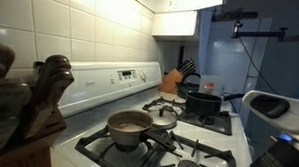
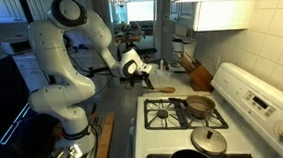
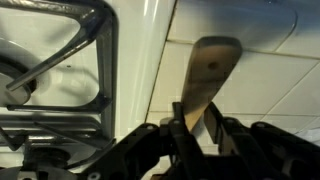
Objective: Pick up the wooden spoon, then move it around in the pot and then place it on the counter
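Note:
My gripper moves down toward the pale counter beside the stove and releases the wooden spoon there next, because the spoon's loose end already hangs over that clear counter.
In the wrist view the wooden spoon runs from my gripper up the picture. Its flat oval bowl lies over the pale counter. The slim handle sits between the two dark fingers, which are shut on it near its end. In an exterior view my gripper hangs low over the counter just beyond the stove, with the spoon's bowl at the counter surface. I cannot tell whether the bowl touches the counter.
The white stove with black grates lies beside the spoon. On it are a steel saucepan, a lid and a black pot. A knife block stands on the counter by the wall. Dark carved utensils are close to the camera.

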Tool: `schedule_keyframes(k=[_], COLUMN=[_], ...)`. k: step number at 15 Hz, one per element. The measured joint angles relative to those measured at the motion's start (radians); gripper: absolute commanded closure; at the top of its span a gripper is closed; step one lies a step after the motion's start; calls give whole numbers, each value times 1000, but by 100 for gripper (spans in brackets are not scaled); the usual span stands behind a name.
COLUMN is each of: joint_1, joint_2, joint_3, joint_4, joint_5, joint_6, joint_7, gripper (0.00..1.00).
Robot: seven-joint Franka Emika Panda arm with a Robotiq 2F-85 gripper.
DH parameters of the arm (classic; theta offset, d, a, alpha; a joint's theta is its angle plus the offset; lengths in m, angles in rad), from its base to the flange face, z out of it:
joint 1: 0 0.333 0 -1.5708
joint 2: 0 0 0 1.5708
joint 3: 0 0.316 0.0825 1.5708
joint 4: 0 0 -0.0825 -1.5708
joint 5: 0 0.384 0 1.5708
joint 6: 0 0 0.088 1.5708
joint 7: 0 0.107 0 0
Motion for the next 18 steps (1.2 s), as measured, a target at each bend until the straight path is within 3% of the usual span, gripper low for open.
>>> schedule_keyframes(k=[9,10,14,18], joint_1=[-326,-366,-511,-597], joint_2=[-8,-13,-57,-123], joint_3=[339,375,502,557], joint_4=[37,45,87,136], joint_5=[4,4,5,5], joint_6=[58,65,114,162], joint_7=[1,1,6,10], gripper=[93,54,27,1])
